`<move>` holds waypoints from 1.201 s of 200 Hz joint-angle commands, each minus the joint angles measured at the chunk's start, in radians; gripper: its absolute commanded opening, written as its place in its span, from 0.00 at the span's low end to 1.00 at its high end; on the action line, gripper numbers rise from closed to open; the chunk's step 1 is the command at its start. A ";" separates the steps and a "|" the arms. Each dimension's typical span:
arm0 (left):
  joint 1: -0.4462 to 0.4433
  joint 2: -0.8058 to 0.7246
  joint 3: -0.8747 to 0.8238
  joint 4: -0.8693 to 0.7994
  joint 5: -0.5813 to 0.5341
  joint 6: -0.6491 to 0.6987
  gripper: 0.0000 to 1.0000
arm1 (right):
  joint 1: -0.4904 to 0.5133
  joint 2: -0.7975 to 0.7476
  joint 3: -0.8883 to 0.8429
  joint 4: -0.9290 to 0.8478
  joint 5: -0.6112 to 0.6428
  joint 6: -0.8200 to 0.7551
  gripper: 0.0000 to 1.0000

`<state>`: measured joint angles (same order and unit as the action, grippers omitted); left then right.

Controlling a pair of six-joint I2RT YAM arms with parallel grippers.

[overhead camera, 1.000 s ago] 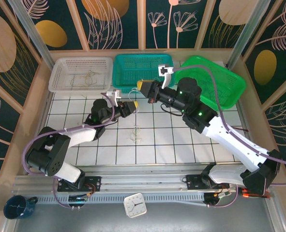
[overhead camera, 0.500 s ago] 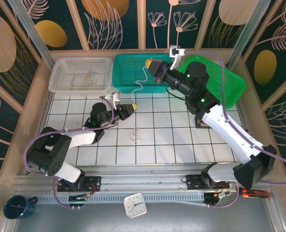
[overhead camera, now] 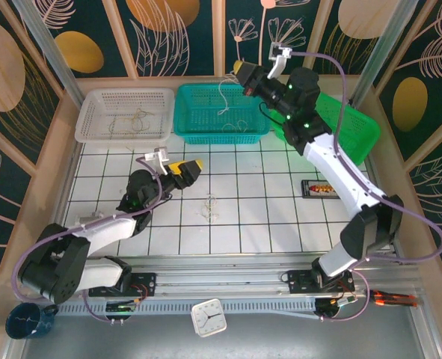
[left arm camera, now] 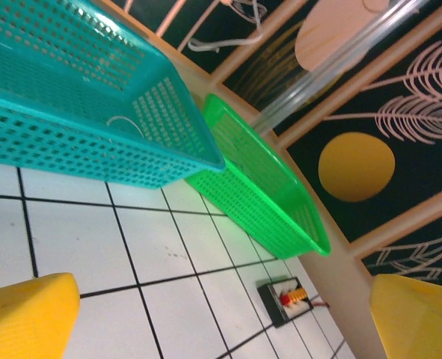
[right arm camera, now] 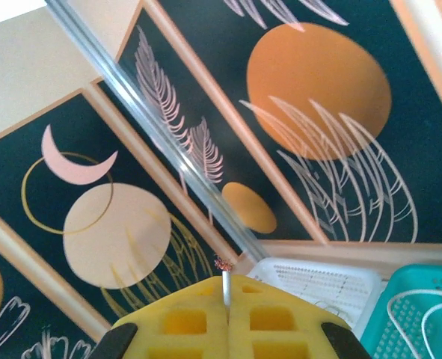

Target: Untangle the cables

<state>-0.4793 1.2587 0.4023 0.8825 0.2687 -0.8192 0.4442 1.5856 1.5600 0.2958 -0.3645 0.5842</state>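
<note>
My right gripper lowers toward the teal basket's bottom next and releases the whitish-grey cable (overhead camera: 223, 96) there. The cable's dangling length still hangs in the air above the basket's rim.
My right gripper (overhead camera: 243, 72) is raised over the teal basket (overhead camera: 194, 101), shut on a whitish-grey cable (overhead camera: 223, 96). That cable hangs down in the air above the basket's rim, and another cable lies looped in the basket. In the right wrist view the yellow pads (right arm camera: 176, 318) pinch the cable's end (right arm camera: 225, 278), its copper tip poking out. My left gripper (overhead camera: 185, 170) is low over the table, open and holding nothing; its fingertips (left arm camera: 26, 314) stand wide apart. A small tangle of cables (overhead camera: 212, 208) lies on the tiles to its right. Tan cables (overhead camera: 138, 118) lie in the white basket (overhead camera: 93, 101).
A green basket (overhead camera: 355, 127) stands tilted at the back right. A small black connector box (overhead camera: 318, 188) lies on the right tiles, also seen from the left wrist (left arm camera: 288, 299). A clock (overhead camera: 208, 318) and a mug (overhead camera: 26, 320) sit below the table's near edge.
My right gripper has risen and moved back over the teal basket, carrying the whitish cable. My left gripper has opened, let go of that cable and drawn back to the left.
</note>
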 commanded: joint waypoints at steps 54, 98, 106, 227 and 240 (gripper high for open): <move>-0.007 -0.103 0.006 -0.099 -0.051 -0.026 0.99 | -0.056 0.381 0.259 0.113 -0.119 0.117 0.00; -0.007 -0.111 0.008 -0.112 -0.048 -0.032 0.99 | -0.058 0.520 0.248 0.080 -0.113 0.128 0.12; -0.007 -0.111 0.009 -0.114 -0.046 -0.035 0.99 | -0.061 0.532 0.241 0.055 -0.102 0.114 0.33; -0.007 -0.120 -0.014 -0.162 -0.081 -0.055 0.99 | 0.032 0.019 -0.344 -0.146 0.087 -0.104 0.61; -0.007 -0.120 -0.021 -0.185 -0.094 -0.068 0.99 | 0.081 -0.035 -0.460 -0.138 0.121 -0.109 0.59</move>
<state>-0.4793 1.1488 0.3992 0.7273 0.2039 -0.8543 0.4435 1.6218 1.2732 0.1654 -0.3061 0.5182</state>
